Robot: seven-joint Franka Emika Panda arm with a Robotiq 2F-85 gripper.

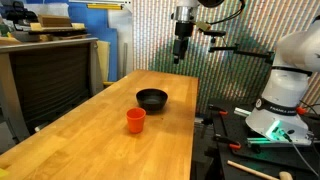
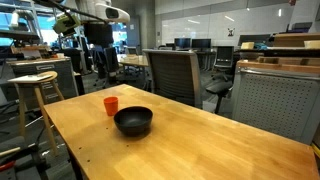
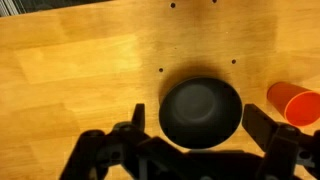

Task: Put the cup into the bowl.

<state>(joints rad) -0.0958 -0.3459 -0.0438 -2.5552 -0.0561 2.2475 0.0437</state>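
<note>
The cup (image 1: 135, 120) stands below my gripper, to its right in the wrist view, so I will next move my gripper over and down astride the edge of the cup's rim nearest the bowl.
The small orange-red cup (image 1: 135, 120) stands upright on the wooden table, a little in front of the black bowl (image 1: 152, 98). Both show in both exterior views, the cup (image 2: 111, 104) beside the bowl (image 2: 133, 121), apart from it. In the wrist view the bowl (image 3: 201, 110) lies between the two fingers and the cup (image 3: 298, 103) sits at the right edge. My gripper (image 1: 180, 57) hangs high above the table, open and empty; it also shows in an exterior view (image 2: 100, 62) and in the wrist view (image 3: 200, 125).
The wooden table (image 1: 90, 140) stretches wide around the two objects. A grey cabinet (image 1: 50, 75) stands past one table edge. A wooden stool (image 2: 35, 90) and office chairs (image 2: 175, 75) stand beyond the table. The robot base (image 1: 285, 90) is beside the table.
</note>
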